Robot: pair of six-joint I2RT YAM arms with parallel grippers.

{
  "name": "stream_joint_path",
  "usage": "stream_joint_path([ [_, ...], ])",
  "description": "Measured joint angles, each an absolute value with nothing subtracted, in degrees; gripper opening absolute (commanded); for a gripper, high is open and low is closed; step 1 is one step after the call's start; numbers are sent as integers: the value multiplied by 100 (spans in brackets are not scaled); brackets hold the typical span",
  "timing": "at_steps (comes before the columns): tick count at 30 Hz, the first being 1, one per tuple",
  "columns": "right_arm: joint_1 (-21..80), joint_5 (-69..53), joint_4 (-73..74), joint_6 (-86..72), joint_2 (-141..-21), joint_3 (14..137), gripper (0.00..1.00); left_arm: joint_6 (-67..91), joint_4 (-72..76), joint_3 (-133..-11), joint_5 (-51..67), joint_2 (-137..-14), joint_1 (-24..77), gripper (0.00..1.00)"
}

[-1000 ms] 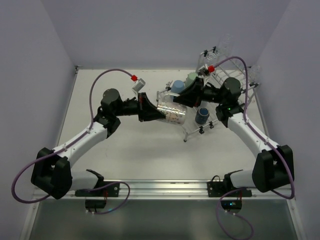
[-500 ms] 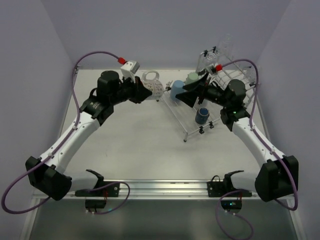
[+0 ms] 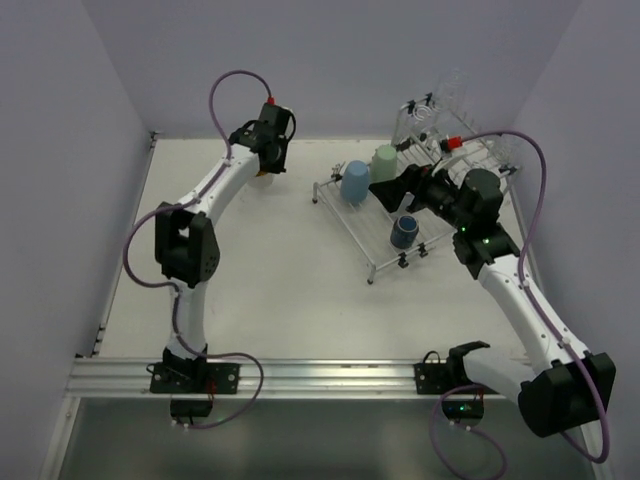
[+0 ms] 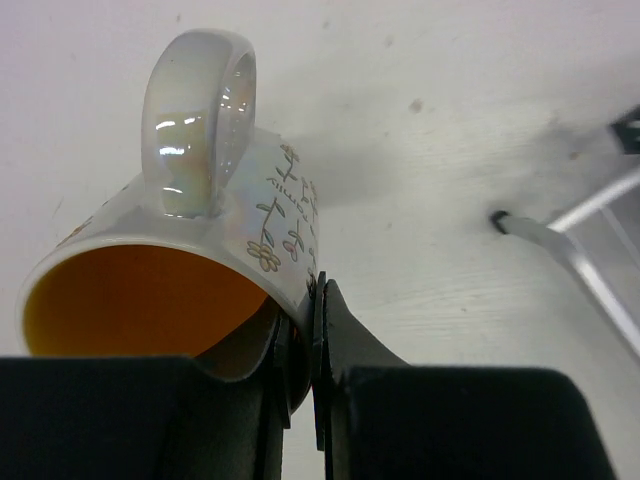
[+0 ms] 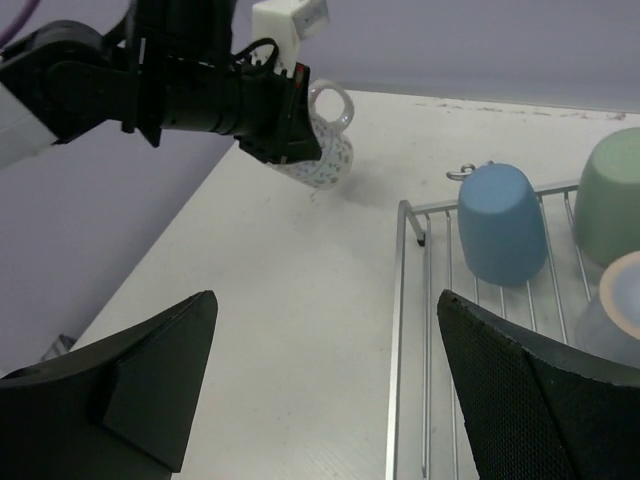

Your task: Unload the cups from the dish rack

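The robot's left gripper needs to move toward the side and down next and set the white mug on the table, because that part of the table is bare and clear of the rack.
A white mug with an orange inside hangs tilted just above the table at the back left, its handle up. My left gripper is shut on its wall, one finger inside and one outside; the right wrist view shows the mug too. The dish rack stands at the right. On it are a light blue cup, a pale green cup and a dark blue cup. My right gripper hovers open over the rack's left part, holding nothing.
Clear glasses stand on the rack's raised back, close to the rear wall. The rack's near-left corner lies right of the held mug. The side wall runs along the table's left edge.
My left arm has swung from beside the rack to the far back left, carrying the mug. The right gripper has opened and drawn back a little to the right.
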State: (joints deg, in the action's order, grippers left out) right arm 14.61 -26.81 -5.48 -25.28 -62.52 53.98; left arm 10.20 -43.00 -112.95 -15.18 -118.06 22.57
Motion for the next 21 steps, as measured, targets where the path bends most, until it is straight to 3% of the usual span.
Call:
stream_joint_path([
  [6, 1461, -2477, -231, -2331, -6031, 5398, 95, 939, -5033, -11817, -1621, -12755, 1647, 0],
  [20, 1470, -2497, -12, -2296, -6309, 5406, 95, 945, -5201, -11946, -1413, -12805, 384, 0],
  [21, 1474, -2491, 12, -2290, -6344, 5417, 95, 947, -5199, -11946, -1363, -12805, 362, 3],
])
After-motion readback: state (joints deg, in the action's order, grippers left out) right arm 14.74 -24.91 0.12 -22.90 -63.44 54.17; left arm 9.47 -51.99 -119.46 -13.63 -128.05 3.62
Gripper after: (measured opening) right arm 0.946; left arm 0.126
